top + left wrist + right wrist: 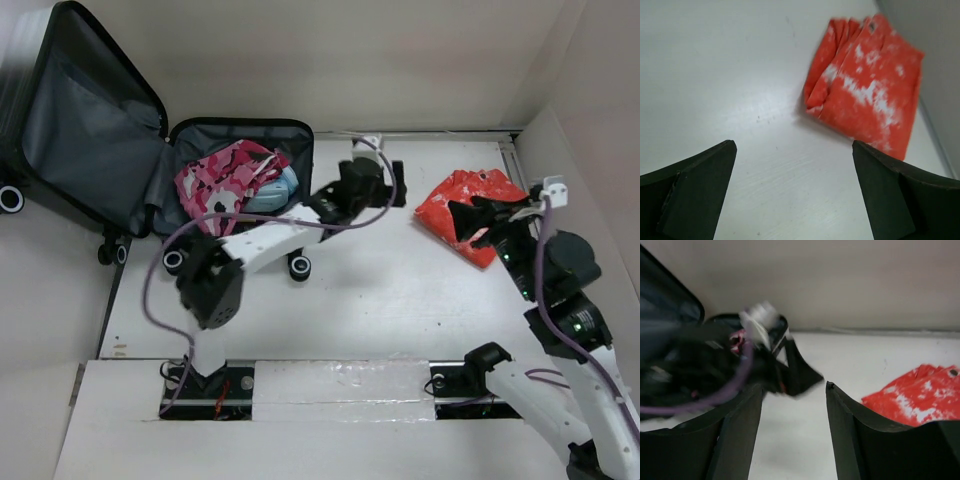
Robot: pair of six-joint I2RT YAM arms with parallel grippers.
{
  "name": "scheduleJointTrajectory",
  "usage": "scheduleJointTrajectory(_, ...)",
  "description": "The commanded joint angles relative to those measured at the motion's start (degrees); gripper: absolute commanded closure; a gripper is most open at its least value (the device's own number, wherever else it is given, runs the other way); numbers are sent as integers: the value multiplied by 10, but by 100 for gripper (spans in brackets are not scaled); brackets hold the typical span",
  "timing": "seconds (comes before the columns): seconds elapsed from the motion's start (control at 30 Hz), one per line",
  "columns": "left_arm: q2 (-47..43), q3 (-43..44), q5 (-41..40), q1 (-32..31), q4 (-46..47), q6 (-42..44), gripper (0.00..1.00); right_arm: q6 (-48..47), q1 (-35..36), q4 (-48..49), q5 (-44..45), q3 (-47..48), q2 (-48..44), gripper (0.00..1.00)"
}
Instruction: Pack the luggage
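Observation:
The red garment's near edge (pixel 426 222) (pixel 832 123) lies below my left gripper and to its right in the top view. I will bring my left gripper down and across onto it.
The luggage (pixel 95 125) lies open at the far left, dark grey lining up. Its lower half (pixel 300 132) holds a pink patterned garment (pixel 220 180) and a light blue item (pixel 283 187). A folded red-and-white garment (pixel 485 190) lies on the table at the right; it also shows in the left wrist view (pixel 867 85) and the right wrist view (pixel 920 400). My left gripper (pixel 398 185) (pixel 792 145) is open and empty over bare table, left of the red garment. My right gripper (pixel 460 222) (pixel 794 387) is open and empty in the air above the garment.
The luggage's wheels (pixel 299 266) stand on the table near the left arm. A white wall (pixel 580 130) closes the table's right side close behind the red garment. The left arm shows blurred in the right wrist view (pixel 740 365).

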Motion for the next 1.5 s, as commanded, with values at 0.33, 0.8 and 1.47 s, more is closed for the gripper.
scheduleJointTrajectory(0.33, 325, 250, 30, -81, -16, -198, 4, -15, 6, -14, 31, 51, 14, 34)
scheduleJointTrajectory(0.8, 492, 379, 30, -93, -7, -384, 1, 2, 6, 6, -4, 28, 8, 34)
scheduleJointTrajectory(1.47, 298, 135, 121, -8, 119, -223, 100, 7, 6, -1, -56, 16, -36, 34)
